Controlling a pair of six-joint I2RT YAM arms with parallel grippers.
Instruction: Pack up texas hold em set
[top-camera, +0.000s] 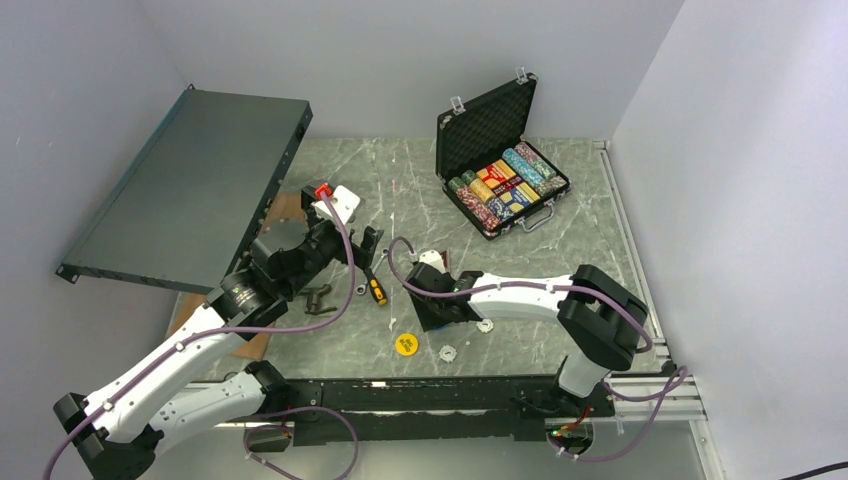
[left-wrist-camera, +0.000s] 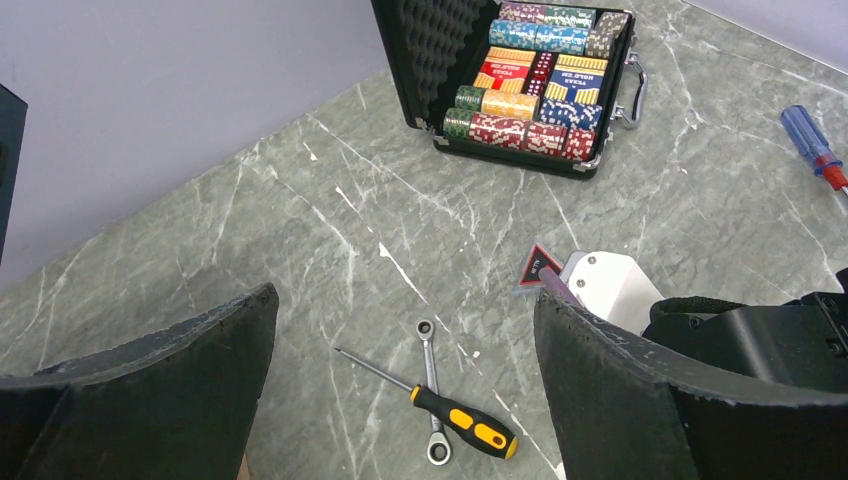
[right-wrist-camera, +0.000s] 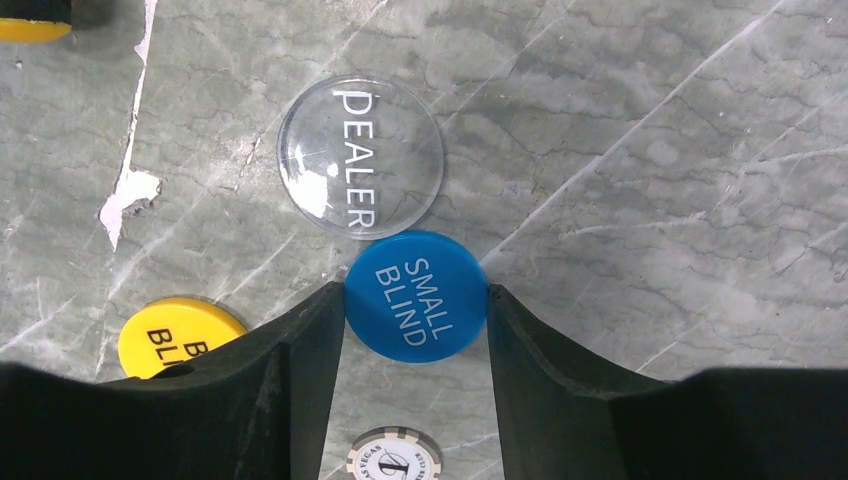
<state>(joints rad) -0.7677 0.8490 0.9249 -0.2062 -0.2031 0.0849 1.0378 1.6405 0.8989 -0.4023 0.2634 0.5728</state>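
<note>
The open briefcase lies outward of my gripper, so my right gripper will next carry the SMALL BLIND button up and outward and release it onto the red card pack.
The black briefcase stands open at the back right, with rows of multicoloured poker chips inside; the left wrist view shows the case and chips too. My right gripper is low over the table, both fingertips touching the rim of the blue SMALL BLIND button. A clear DEALER button touches it on the far side. A yellow button lies to the left, partly behind a finger. My left gripper hangs wide open above the table, holding nothing.
A yellow-handled screwdriver lies across a wrench under the left gripper. A blue-handled screwdriver is at the right. A large dark-grey panel leans at the back left. A white chip lies near the yellow button, and another loose chip is farther to the right.
</note>
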